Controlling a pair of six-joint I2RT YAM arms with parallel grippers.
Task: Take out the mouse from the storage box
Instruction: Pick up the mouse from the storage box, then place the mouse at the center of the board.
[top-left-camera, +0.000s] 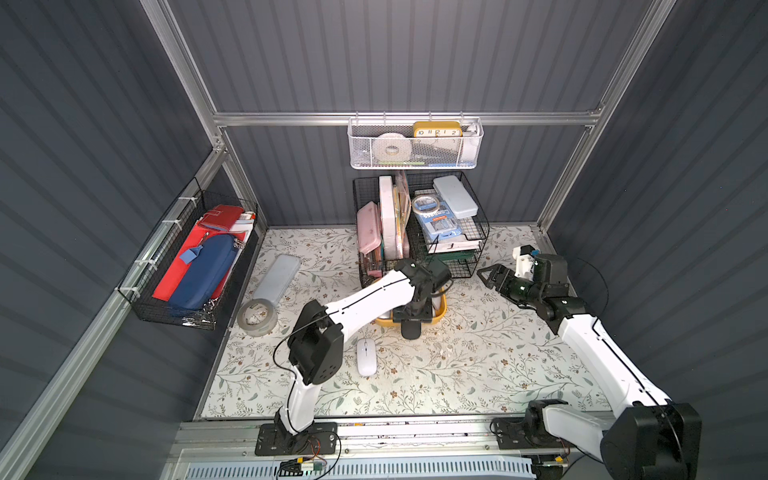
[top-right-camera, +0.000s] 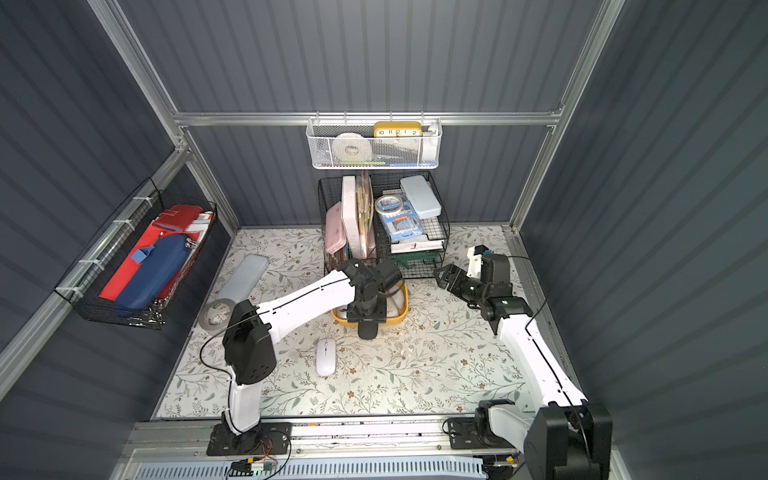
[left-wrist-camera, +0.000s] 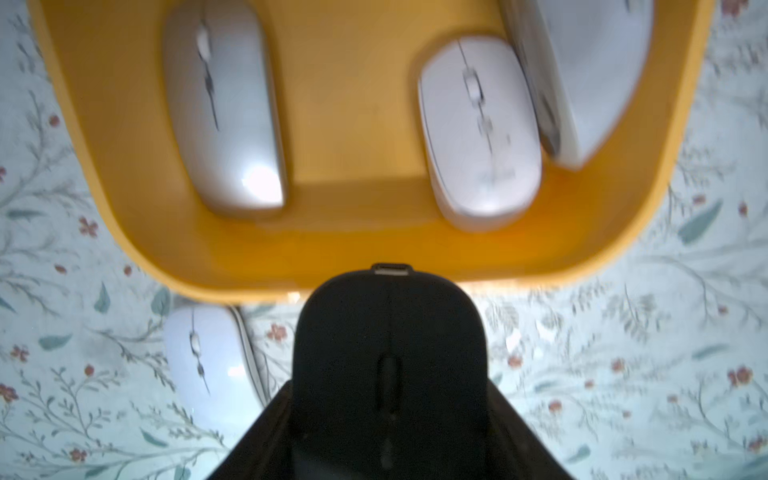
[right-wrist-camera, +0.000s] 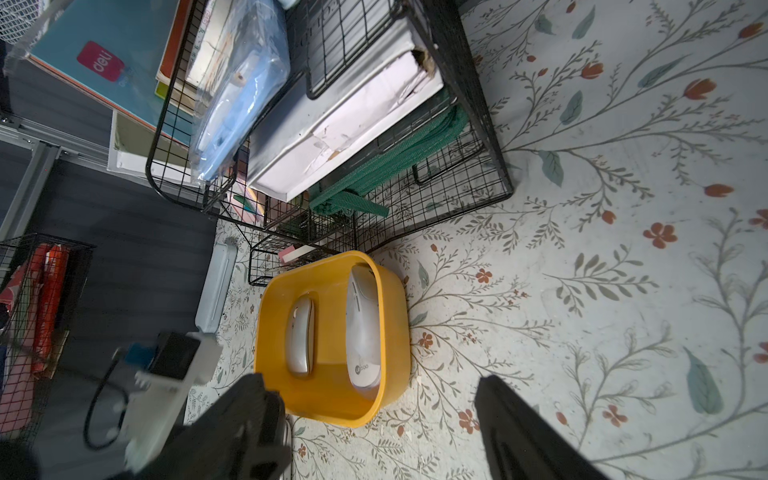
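The black mouse goes back from the box (top-left-camera: 441, 316) and down onto the mat beside the lone white mouse (top-left-camera: 398, 361) next. My left gripper then releases it there, since that patch lies empty.
The mustard-yellow storage box (top-left-camera: 441, 316) (top-right-camera: 400, 316) stands on the floral mat in front of the black wire baskets. My left gripper (top-left-camera: 411, 316) (left-wrist-camera: 388, 415) hangs over the box's near rim, shut on a black mouse (top-left-camera: 410, 331) (left-wrist-camera: 388, 357) whose nose pokes past the rim (left-wrist-camera: 232, 282). In the left wrist view three white mice (left-wrist-camera: 224, 112) (left-wrist-camera: 478, 133) (left-wrist-camera: 590, 75) lie in the box. Another white mouse (top-left-camera: 366, 356) (top-right-camera: 326, 356) (left-wrist-camera: 203, 357) rests on the mat nearer the front. My right gripper (top-left-camera: 490, 276) (right-wrist-camera: 372, 386) is open and holds nothing, to the right of the box (right-wrist-camera: 390, 316).
Black wire baskets (top-left-camera: 419, 224) full of cases and paper stand behind the box. A white mesh basket (top-left-camera: 415, 143) hangs on the back rail. A wire basket (top-left-camera: 191, 262) is fixed to the left wall. A tape roll (top-left-camera: 257, 318) and a pale blue case (top-left-camera: 277, 277) lie at the left.
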